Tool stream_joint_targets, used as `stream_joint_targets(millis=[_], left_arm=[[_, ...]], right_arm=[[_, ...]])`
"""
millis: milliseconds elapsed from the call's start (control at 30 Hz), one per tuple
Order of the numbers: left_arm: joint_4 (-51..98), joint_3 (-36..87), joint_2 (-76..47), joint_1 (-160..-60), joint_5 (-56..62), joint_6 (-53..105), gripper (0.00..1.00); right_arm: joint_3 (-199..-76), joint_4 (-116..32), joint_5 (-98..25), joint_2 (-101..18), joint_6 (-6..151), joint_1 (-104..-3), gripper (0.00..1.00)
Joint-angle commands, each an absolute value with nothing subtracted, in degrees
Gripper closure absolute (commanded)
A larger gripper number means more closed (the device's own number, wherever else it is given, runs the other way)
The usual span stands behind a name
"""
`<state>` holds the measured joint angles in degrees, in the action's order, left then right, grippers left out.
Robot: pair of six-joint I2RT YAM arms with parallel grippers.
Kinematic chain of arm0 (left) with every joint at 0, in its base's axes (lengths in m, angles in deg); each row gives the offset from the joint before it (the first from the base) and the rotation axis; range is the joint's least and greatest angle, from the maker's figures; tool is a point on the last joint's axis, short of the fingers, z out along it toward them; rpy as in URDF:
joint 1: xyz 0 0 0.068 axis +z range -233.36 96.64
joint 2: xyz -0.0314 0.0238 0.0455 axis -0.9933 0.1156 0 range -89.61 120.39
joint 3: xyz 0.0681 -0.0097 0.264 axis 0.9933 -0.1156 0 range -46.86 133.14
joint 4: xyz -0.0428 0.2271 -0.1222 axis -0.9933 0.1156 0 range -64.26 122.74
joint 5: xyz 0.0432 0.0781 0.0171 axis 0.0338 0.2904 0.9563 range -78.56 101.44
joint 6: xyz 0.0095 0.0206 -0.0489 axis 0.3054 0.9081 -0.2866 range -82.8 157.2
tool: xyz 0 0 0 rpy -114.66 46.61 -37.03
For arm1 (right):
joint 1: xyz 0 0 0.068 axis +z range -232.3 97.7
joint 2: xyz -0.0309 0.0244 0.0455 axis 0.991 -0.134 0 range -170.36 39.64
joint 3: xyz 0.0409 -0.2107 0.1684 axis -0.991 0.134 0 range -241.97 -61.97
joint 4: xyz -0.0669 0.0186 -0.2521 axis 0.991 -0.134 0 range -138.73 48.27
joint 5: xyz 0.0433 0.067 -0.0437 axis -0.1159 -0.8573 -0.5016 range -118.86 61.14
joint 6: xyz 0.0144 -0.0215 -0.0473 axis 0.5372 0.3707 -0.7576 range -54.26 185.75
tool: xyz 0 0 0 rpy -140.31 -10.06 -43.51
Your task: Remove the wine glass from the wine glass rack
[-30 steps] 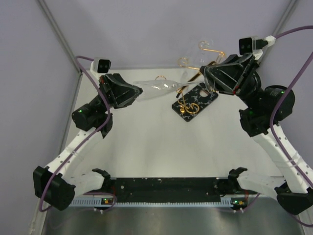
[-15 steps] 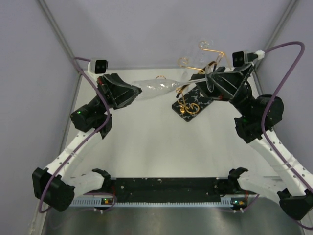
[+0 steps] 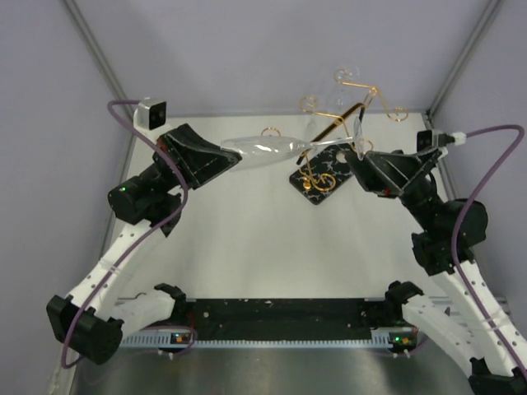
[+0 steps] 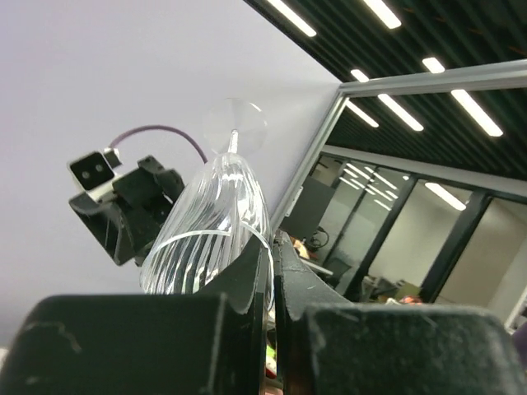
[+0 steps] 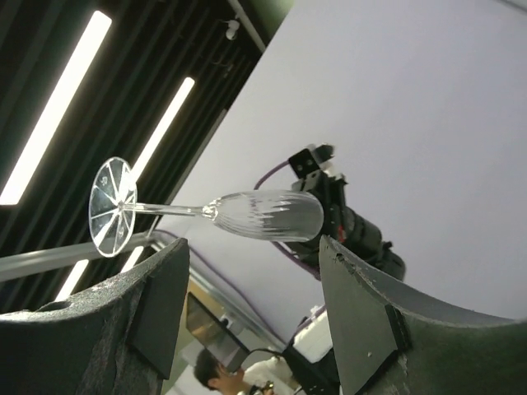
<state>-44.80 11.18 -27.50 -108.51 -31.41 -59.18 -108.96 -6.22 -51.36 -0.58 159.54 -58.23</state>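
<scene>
The left gripper tips and lowers next, since the glass (image 3: 263, 148) lies level, and releases it on the tabletop spot below, to the left in the top view.
The clear ribbed wine glass (image 3: 263, 148) lies level in the air, its foot pointing right toward the wine glass rack (image 3: 339, 122), a gold wire stand on a black marbled base (image 3: 329, 174). My left gripper (image 3: 229, 156) is shut on the rim of the bowl; in the left wrist view the gripper (image 4: 270, 247) pinches the glass (image 4: 210, 222) wall. My right gripper (image 3: 361, 159) is open and empty, below the glass foot. In the right wrist view the gripper (image 5: 251, 271) has the glass (image 5: 263, 214) above its spread fingers (image 5: 165, 304), with no wire around the foot.
The rack stands at the back middle-right of the white table (image 3: 247, 239), near the rear wall. A black strip (image 3: 280, 317) runs along the near edge between the arm bases. Grey frame posts (image 3: 99, 58) rise at the back corners.
My right arm has pulled back from the rack toward the near right and lowered. My left arm has shifted a little left, still holding the glass.
</scene>
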Motion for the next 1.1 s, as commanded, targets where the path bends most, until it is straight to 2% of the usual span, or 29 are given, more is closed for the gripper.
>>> stream_joint_targets(millis=[0, 133, 267, 433, 633, 867, 1067], left_arm=[[-33.6, 15.9, -32.6, -108.4, -32.7, -45.4, 1.0], [-9.0, 20.8, -35.4, -108.1, -30.6, -29.9, 1.0], [17.8, 28.9, -35.9, -108.1, -21.8, -16.0, 1.0], [41.0, 38.4, -32.9, -108.0, -8.5, -3.1, 1.0], [54.0, 42.8, -27.1, -107.7, 3.5, 6.1, 1.0], [64.0, 43.2, -25.9, -107.5, 23.6, 14.2, 1.0], [68.8, 44.0, -26.1, -107.4, 30.1, 17.6, 1.0]], right_arm=[[-108.6, -18.1, -49.9, 5.6, 151.0, -59.2, 0.36], [-108.7, -25.4, -49.5, 8.2, 145.7, -59.2, 0.36], [-107.7, -27.8, -50.4, 9.0, 143.6, -59.2, 0.36], [-105.8, -28.6, -51.9, 9.1, 142.6, -59.2, 0.37], [-105.5, -29.2, -53.3, 8.5, 141.2, -59.2, 0.37], [-105.6, -30.7, -53.6, 8.1, 138.5, -59.2, 0.37], [-104.0, -27.3, -55.2, 5.6, 139.4, -59.1, 0.37]])
